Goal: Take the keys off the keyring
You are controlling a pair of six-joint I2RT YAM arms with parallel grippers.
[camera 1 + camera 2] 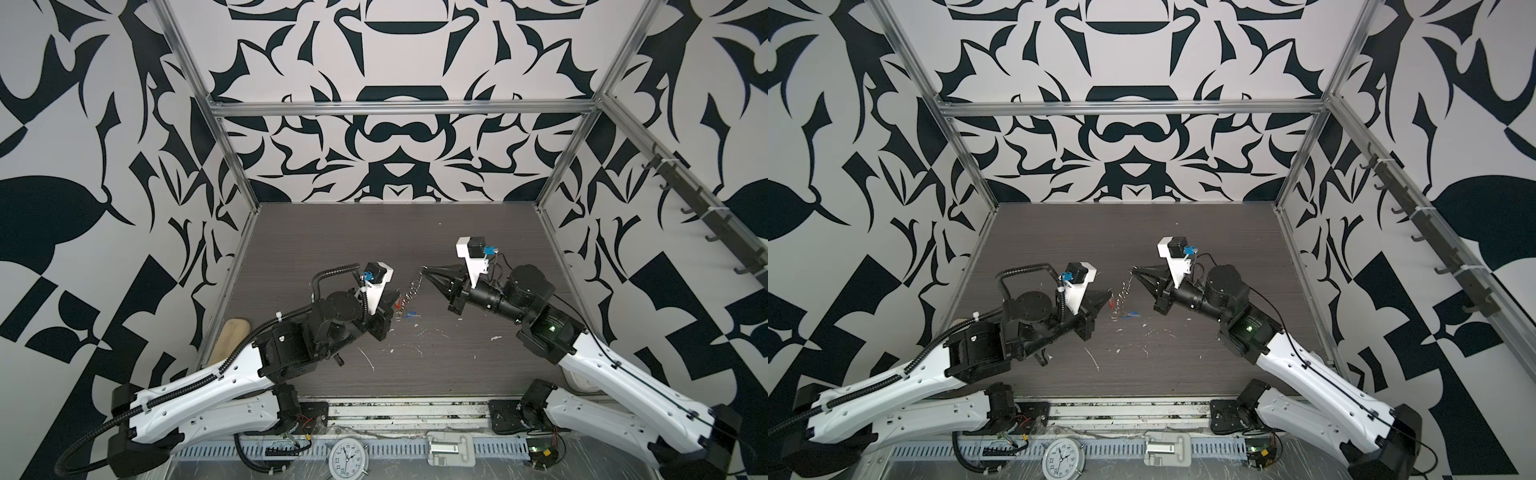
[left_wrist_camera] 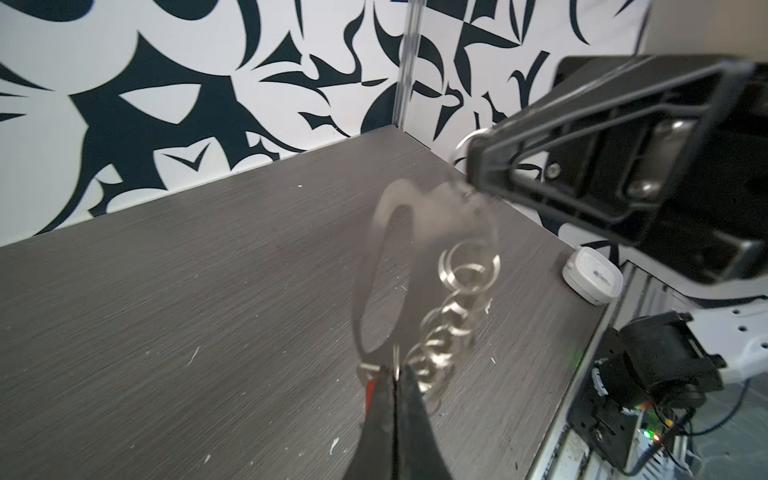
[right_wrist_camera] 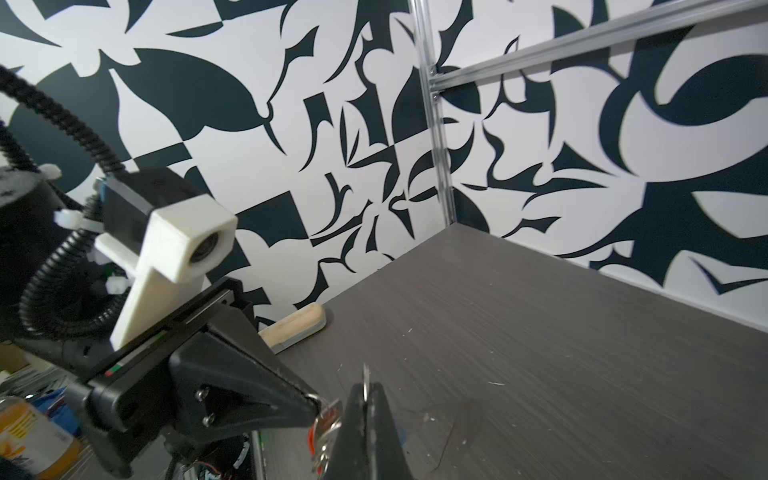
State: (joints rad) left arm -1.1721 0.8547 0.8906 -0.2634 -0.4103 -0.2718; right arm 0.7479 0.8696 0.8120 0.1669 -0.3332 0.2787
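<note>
My right gripper holds the keyring, so my left gripper should next pull toward the beige board and down to the tabletop and release the red tag there.
The keyring (image 2: 380, 257), a pale metal plate with an oblong slot and several small rings (image 2: 455, 303) along its edge, hangs above the table between my two grippers; in both top views it shows edge-on (image 1: 409, 291). My right gripper (image 1: 424, 269) is shut on its upper end, the thin plate edge showing between the tips (image 3: 365, 388). My left gripper (image 2: 395, 374) is shut on a small ring at the lower end. A red tag (image 2: 369, 390) lies against that gripper's finger. A blue tag (image 1: 411, 314) shows just below the keyring, low over the table. The key blades are too small to make out.
A beige wooden board (image 1: 228, 340) leans at the table's left edge, behind the left arm. A white device (image 2: 592, 278) sits at the front right corner. White scratches and flecks mark the dark table (image 1: 374, 232). A clock (image 1: 347, 457) lies off the front edge.
</note>
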